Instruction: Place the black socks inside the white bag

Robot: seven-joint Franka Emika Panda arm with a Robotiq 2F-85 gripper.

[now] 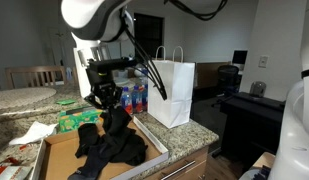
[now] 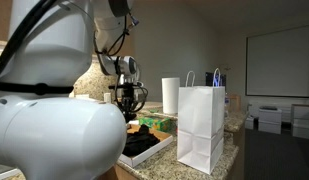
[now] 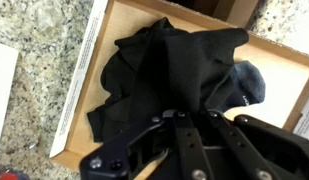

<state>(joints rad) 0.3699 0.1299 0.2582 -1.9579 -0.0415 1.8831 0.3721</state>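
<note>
My gripper should next lift the fold high above the box [image 3: 92, 60], then carry it over the white bag's open top to release it, as the bag stands tall.
The black socks [image 3: 164, 65] lie in a crumpled heap inside a shallow cardboard box [image 3: 92, 60]. My gripper [image 3: 184, 116] is right above the heap, its jaws shut on a fold of black sock fabric that rises to the fingertips. In both exterior views the gripper [image 1: 104, 100] [image 2: 126, 101] hangs over the box, and dark cloth stretches from it down to the socks [image 1: 112, 145] [image 2: 146, 143]. The white bag [image 1: 172, 92] [image 2: 201, 130] stands upright and open on the counter just beyond the box, handles up.
The box [image 1: 56, 152] sits on a speckled granite counter [image 3: 34, 110]. Blue and red bottles [image 1: 134, 97] stand behind it, green items [image 1: 76, 118] lie to one side, and a white paper towel roll [image 2: 170, 95] stands behind the bag. The counter edge [image 1: 199, 135] is close to the bag.
</note>
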